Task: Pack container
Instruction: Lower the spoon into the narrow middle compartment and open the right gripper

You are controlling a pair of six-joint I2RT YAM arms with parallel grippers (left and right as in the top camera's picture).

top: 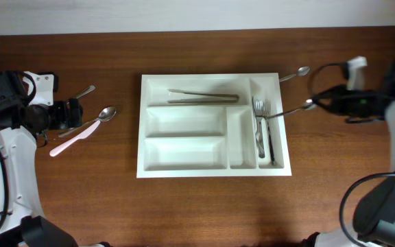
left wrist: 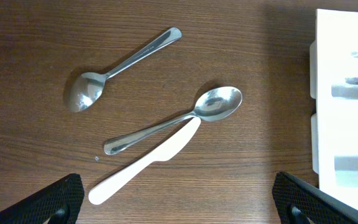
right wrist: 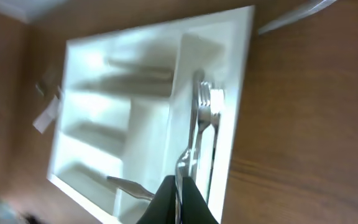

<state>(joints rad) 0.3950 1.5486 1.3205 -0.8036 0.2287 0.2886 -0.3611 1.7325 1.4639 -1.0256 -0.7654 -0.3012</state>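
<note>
My right gripper moves over the container's empty narrow section beside the forks next, lowers and releases. The section lies below and to its left in the overhead view.
The container [top: 184, 147] is a white tray at mid-table, also seen in the right wrist view [right wrist: 98, 99]. Long metal pieces [top: 203, 97] lie in its top compartment, and forks [top: 260, 134] lie in its far-right narrow one. My right gripper [top: 316, 103] is shut on a slim metal spoon [top: 285, 112] whose free end reaches over that right compartment. In the right wrist view the fingertips [right wrist: 166, 202] pinch this spoon [right wrist: 191, 134]. It is a spoon, held near its bowl. My left gripper [left wrist: 179, 208] hangs open above bare wood, near a white plastic knife [left wrist: 145, 163].
Left of the tray lie two metal spoons [left wrist: 174, 119] [left wrist: 118, 67] and the white knife [top: 72, 140]. Another spoon [top: 295, 74] rests on the table off the tray's top right corner. The tray's left wall [left wrist: 347, 93] shows at the right edge of the left wrist view.
</note>
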